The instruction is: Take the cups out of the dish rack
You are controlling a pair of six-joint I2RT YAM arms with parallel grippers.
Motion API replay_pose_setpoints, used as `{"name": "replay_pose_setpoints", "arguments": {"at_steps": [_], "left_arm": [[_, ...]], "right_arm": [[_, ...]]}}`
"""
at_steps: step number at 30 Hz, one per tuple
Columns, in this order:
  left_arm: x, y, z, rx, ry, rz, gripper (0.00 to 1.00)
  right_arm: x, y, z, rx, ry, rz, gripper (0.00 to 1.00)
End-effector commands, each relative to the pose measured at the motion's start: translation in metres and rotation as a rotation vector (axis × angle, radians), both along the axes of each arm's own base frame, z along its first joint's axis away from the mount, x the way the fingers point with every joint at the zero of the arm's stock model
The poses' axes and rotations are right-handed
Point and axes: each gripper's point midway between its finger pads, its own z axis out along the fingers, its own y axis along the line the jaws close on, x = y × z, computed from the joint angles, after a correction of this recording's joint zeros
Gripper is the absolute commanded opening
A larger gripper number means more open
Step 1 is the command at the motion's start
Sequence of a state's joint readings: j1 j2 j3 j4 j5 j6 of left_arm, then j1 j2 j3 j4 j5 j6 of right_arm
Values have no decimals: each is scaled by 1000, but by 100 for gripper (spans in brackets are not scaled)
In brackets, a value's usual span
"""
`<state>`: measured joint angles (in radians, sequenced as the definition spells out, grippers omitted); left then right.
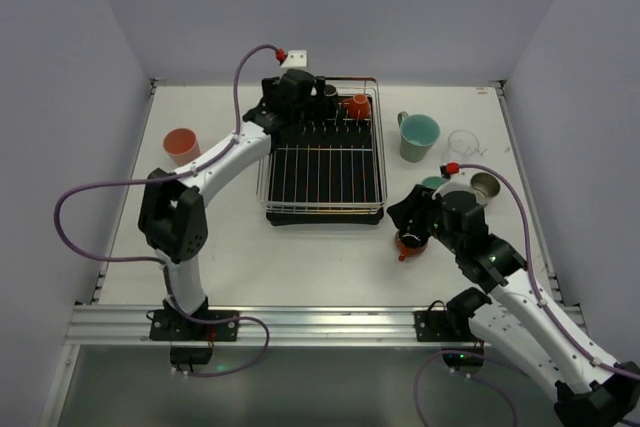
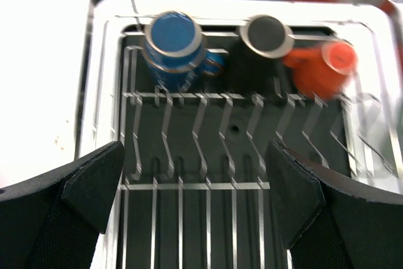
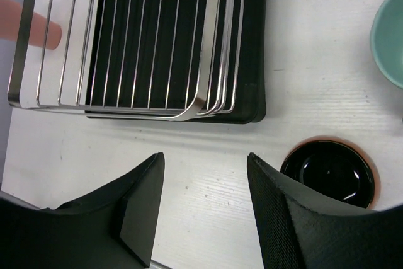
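Note:
My left gripper should move outward and down next, until its open fingers are on both sides of the blue cup's upturned base (image 2: 173, 32), because the cup stands with its opening down, lower than the fingers and beyond them.
The dish rack (image 1: 325, 162) is chrome wire over a black tray. At its far end stand a blue cup (image 2: 174, 45), a black cup (image 2: 267, 36) and an orange cup (image 2: 324, 67), all mouth down. My left gripper (image 2: 195, 187) hovers open over the rack (image 2: 101, 42) just short of them, nothing between its fingers. In the top view it (image 1: 303, 95) hides the blue cup. My right gripper (image 3: 204, 162) is open over bare table, off the rack's near right corner (image 3: 201, 102). A red cup with a black inside (image 3: 327, 171) stands upright just right of it.
On the table right of the rack stand a tall green cup (image 1: 418, 136), a clear cup (image 1: 463, 143), a teal cup (image 1: 433, 184) and a brown cup (image 1: 486, 185). A salmon-pink cup (image 1: 181, 146) stands left of the rack. Grey walls enclose the table.

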<state>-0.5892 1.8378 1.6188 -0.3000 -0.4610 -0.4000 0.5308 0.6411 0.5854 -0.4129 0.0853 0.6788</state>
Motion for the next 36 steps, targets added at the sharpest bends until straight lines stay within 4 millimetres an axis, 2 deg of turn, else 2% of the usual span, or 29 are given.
{"name": "replay_pose_setpoints", "arguments": {"at_steps": [1, 2, 3, 4, 5, 6, 7, 9, 10, 19, 24, 28, 31, 34, 35, 36], "left_arm": [[44, 17, 29, -14, -108, 85, 100], [56, 23, 38, -24, -130, 101, 100], [67, 23, 20, -8, -105, 106, 100], [73, 23, 14, 1, -99, 99, 100], [83, 27, 19, -6, -114, 101, 100], [91, 24, 3, 5, -92, 94, 100], [98, 21, 7, 2, -104, 77, 100], [108, 20, -6, 19, -93, 71, 100], [112, 16, -6, 25, -100, 52, 100], [138, 17, -40, 44, -81, 59, 95], [144, 21, -63, 68, -60, 74, 94], [148, 25, -70, 83, -60, 87, 92], [150, 27, -72, 80, -61, 86, 85], [149, 26, -66, 67, -74, 74, 69], [148, 24, -53, 48, -101, 67, 61], [147, 23, -48, 40, -111, 61, 58]], "right_arm": [[0, 16, 5, 28, -45, 91, 58], [0, 20, 8, 41, -55, 113, 58], [-1, 22, 6, 46, -54, 124, 58], [-1, 23, 6, 51, -57, 130, 58], [0, 25, 9, 60, -71, 137, 58], [0, 26, 7, 61, -69, 144, 58], [0, 28, 6, 58, -64, 155, 58], [1, 29, 7, 52, -67, 164, 58], [1, 30, 4, 41, -61, 171, 58], [5, 31, 7, 22, -78, 183, 58], [5, 31, 12, 20, -84, 181, 58], [6, 31, 15, 19, -88, 183, 58], [7, 31, 18, 19, -88, 181, 58], [7, 32, 23, 26, -96, 182, 58], [8, 32, 23, 27, -98, 181, 58], [8, 33, 24, 28, -97, 184, 58]]}}
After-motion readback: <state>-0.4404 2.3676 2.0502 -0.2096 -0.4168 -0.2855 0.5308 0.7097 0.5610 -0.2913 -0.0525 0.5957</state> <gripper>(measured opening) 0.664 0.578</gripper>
